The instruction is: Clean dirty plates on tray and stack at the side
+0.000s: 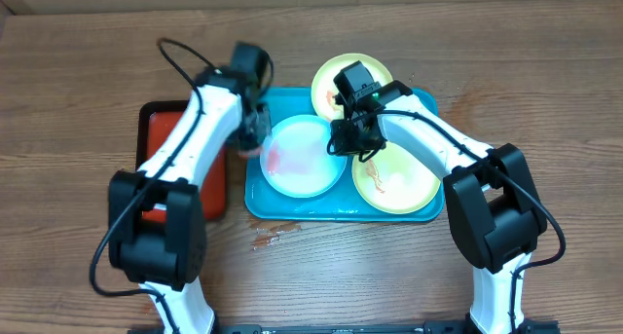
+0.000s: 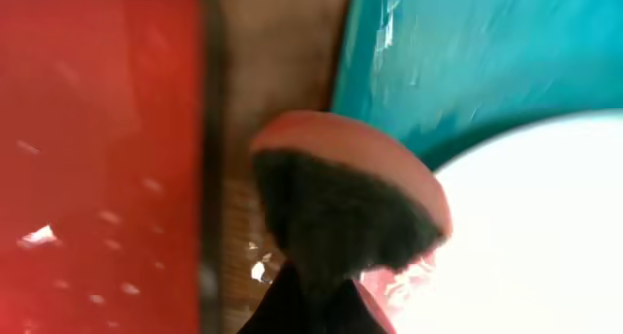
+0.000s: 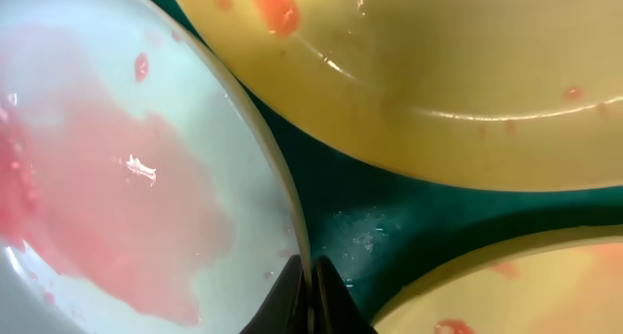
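The right gripper rises next, crosses the tray and brings the plate down. Then it releases the plate on the bare wood to the gripper's right in the overhead view.
The turquoise tray (image 1: 292, 205) holds three plates. A pale blue-white plate (image 1: 307, 164) with a pink smear lies at its left. One yellow-green plate (image 1: 326, 81) sits at the back, another (image 1: 399, 188) at the front right, both with red-orange smears. My right gripper (image 1: 343, 144) is shut on the blue-white plate's right rim (image 3: 297, 246). My left gripper (image 1: 253, 137) is shut on a round scrub sponge (image 2: 341, 193), dark on top and pink underneath, at the plate's left edge (image 2: 545, 237).
A red tray (image 1: 165, 139) with a black rim lies left of the turquoise tray, on the wooden table (image 1: 88, 81). Wet spots (image 1: 273, 237) mark the wood in front of the tray.
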Tool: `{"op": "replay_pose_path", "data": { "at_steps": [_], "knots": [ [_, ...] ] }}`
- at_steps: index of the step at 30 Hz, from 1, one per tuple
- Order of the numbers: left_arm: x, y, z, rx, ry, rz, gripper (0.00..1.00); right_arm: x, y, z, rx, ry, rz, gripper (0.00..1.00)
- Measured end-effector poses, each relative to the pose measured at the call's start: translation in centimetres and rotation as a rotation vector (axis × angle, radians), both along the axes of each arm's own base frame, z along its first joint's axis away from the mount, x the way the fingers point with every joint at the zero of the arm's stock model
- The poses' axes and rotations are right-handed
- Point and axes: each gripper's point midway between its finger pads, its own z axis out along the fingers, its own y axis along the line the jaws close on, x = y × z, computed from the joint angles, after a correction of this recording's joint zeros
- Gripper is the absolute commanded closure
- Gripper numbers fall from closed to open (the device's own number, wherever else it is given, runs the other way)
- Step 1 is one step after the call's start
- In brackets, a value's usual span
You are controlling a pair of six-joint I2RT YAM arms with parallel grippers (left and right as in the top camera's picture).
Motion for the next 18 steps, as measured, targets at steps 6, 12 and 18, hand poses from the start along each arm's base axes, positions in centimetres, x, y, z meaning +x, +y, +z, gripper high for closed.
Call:
{"op": "replay_pose_path", "data": {
  "at_steps": [6, 12, 18],
  "knots": [
    [1.3, 2.0, 7.0, -0.031, -0.156, 0.053, 0.96, 0.8, 0.3, 2.3, -0.086, -0.069, 0.059, 0.96],
    [-0.3, 7.7, 10.7, -0.025, -0.197, 0.187, 0.96, 1.2, 2.3, 6.5, -0.242, -0.216, 0.169, 0.96],
    [-1.5, 13.7, 10.2, -0.018, -0.169, 0.363, 0.96, 1.6, 2.7, 11.7, -0.533, -0.440, 0.247, 0.96]
  ]
}}
